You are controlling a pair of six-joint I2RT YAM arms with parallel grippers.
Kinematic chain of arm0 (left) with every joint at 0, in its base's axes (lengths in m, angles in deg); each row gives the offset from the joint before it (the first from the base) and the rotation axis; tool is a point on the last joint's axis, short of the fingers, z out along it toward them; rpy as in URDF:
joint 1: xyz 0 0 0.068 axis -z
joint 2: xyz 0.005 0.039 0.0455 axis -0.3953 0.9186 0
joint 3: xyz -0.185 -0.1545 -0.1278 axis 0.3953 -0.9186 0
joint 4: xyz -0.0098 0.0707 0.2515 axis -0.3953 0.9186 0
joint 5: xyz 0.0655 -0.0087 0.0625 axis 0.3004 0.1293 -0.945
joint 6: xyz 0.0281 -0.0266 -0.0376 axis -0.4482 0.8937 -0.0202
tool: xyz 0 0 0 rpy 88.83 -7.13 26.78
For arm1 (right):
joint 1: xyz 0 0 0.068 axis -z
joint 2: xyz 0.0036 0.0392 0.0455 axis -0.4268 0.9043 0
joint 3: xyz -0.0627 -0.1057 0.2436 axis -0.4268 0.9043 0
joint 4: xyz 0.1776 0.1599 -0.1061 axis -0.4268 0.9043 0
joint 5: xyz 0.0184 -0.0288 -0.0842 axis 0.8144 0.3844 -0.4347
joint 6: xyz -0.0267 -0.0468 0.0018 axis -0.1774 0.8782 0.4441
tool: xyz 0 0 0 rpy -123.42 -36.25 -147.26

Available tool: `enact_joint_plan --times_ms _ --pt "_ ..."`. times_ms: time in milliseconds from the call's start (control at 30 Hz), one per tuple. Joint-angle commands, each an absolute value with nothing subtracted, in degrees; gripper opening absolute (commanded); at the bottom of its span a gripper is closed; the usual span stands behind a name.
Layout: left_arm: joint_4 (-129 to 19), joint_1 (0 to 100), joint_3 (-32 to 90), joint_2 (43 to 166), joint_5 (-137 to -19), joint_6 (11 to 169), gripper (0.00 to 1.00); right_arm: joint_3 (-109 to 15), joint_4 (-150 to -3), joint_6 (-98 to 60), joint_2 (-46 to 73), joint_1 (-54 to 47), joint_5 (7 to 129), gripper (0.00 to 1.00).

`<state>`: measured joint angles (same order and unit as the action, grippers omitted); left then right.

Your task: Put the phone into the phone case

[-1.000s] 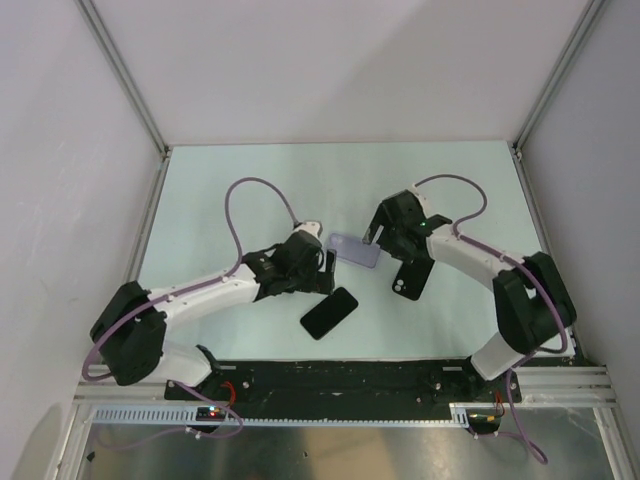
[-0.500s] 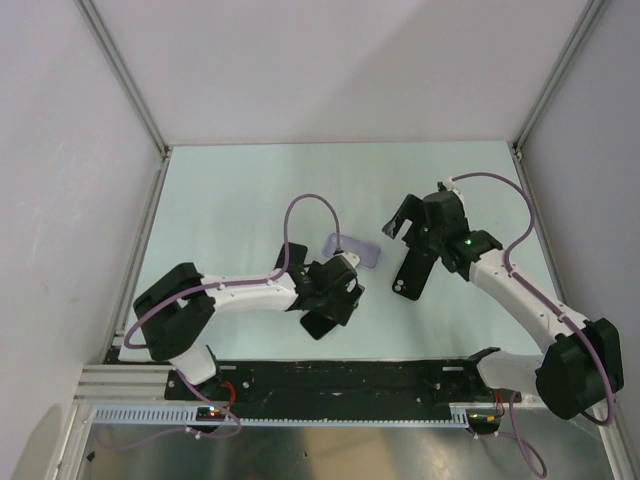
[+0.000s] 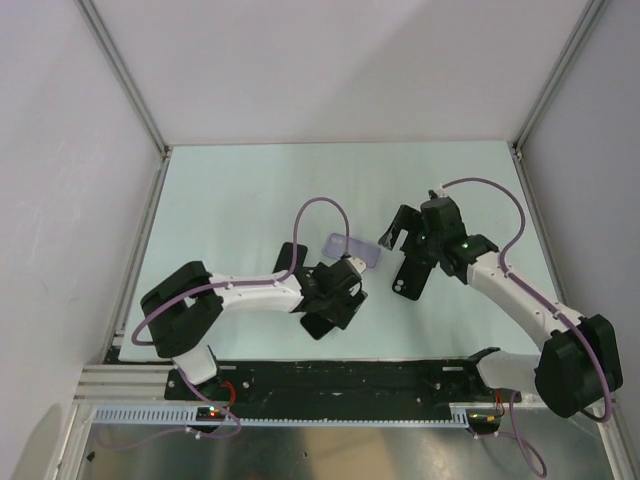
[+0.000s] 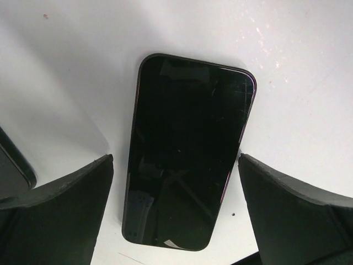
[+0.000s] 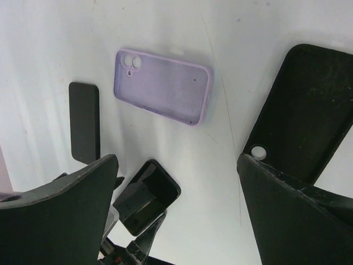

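Observation:
I should next move my right gripper down, back and left in the top view onto the phone's far end (image 5: 162, 179), which sticks out past my left gripper's fingers.
The black phone (image 4: 187, 149) lies screen up on the white table. My left gripper (image 4: 176, 212) is open, with one finger on each side of the phone's near end, not touching it. In the top view the left gripper (image 3: 336, 298) covers most of the phone (image 3: 316, 327). The lilac phone case (image 3: 352, 248) lies open side up just beyond it. It also shows in the right wrist view (image 5: 162, 85). My right gripper (image 3: 400, 235) is open and empty, above the table to the right of the lilac case (image 5: 176, 221).
A black phone case (image 3: 410, 275) lies under my right arm; it also shows in the right wrist view (image 5: 303, 110). A flat black slab (image 5: 84, 121) lies left of the lilac case. Frame rails and walls bound the table.
My left gripper has moved from beside the lilac case down over the black phone. My right gripper has drawn back from the lilac case to the right.

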<state>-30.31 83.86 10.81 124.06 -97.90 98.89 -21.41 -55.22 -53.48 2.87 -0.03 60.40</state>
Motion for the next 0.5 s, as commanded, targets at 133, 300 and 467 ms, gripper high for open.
enact_joint_plan --times_ms 133,300,467 --pt "-34.59 84.58 10.39 126.17 -96.48 94.61 0.85 -19.91 -57.65 -49.01 4.6 -0.73 70.17 0.94" --pt "-37.77 84.54 8.16 125.54 -94.08 94.06 0.71 -18.33 -58.22 -48.07 6.0 -0.76 76.56 0.92" --pt "-41.4 84.54 7.07 124.31 -90.04 90.03 0.62 -16.07 -58.78 -48.24 5.66 -0.27 78.3 0.92"
